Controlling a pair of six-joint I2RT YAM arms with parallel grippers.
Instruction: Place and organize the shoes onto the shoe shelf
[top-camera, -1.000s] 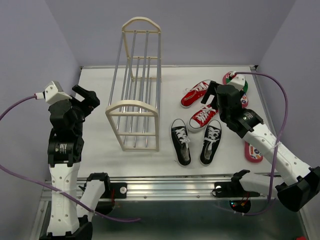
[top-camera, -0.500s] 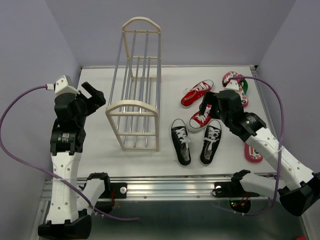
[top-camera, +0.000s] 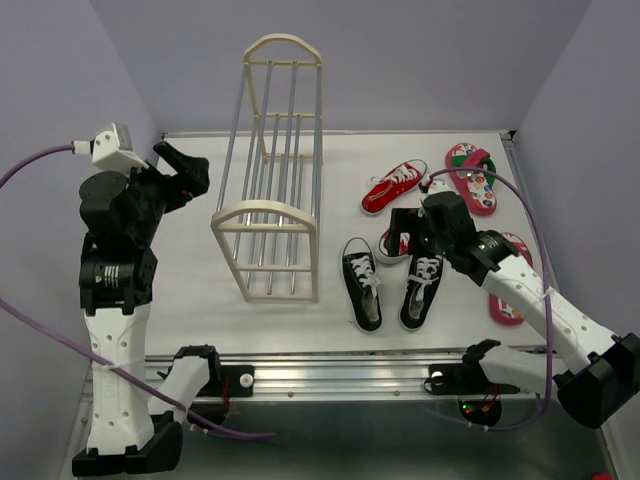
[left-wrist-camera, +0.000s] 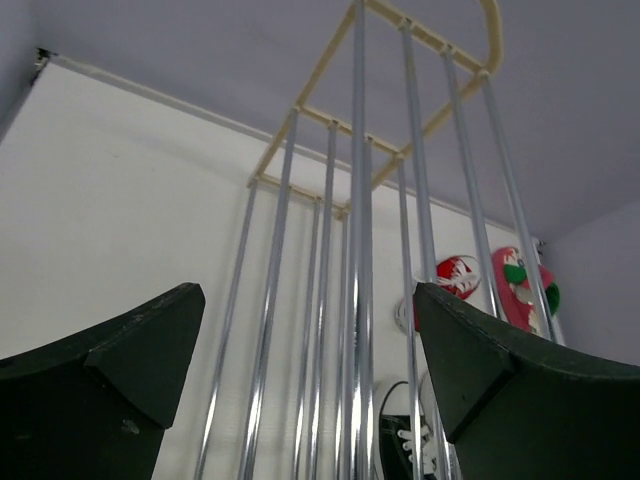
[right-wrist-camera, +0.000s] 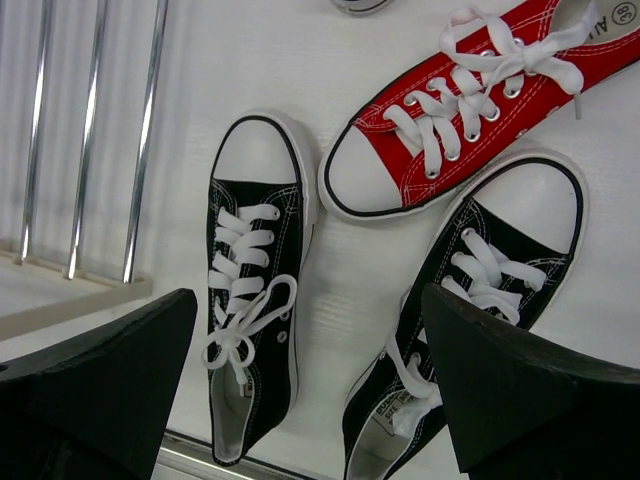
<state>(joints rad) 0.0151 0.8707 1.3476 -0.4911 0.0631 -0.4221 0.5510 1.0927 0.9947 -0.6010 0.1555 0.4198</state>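
I will lower my right gripper back onto the rim of the shelf-side black sneaker, on the side facing the other black shoe (top-camera: 378, 303) (right-wrist-camera: 268, 394), because that sneaker's collar is open below and back of my gripper.
The shoe shelf (top-camera: 266, 214) stands left of centre, cream arched ends joined by grey rods (left-wrist-camera: 358, 250). My left gripper (top-camera: 188, 172) hovers open to its left, aimed at the rods, nothing between its fingers (left-wrist-camera: 310, 345). The black sneakers (top-camera: 362, 284) (top-camera: 421, 288) lie side by side, toes away from me. My right gripper (top-camera: 403, 231) hangs open above them (right-wrist-camera: 310, 385); both black shoes (right-wrist-camera: 250, 290) (right-wrist-camera: 480, 290) show between its fingers. One red sneaker (top-camera: 393, 186) lies farther back; the other (right-wrist-camera: 470, 100) is partly under the gripper. Flip-flops (top-camera: 472, 177) (top-camera: 507, 295) lie at the right.
Purple cables loop off both wrists (top-camera: 40, 165) (top-camera: 530, 215). A metal rail (top-camera: 330, 375) runs along the table's near edge. The shelf's cream base frame (right-wrist-camera: 60, 310) lies just left of the black shoes. Grey walls close in the table at both sides and the back.
My right gripper has moved from over the red sneakers toward me and leftward, over the black pair. My left arm has lifted and moved farther back. Both grippers stayed open.
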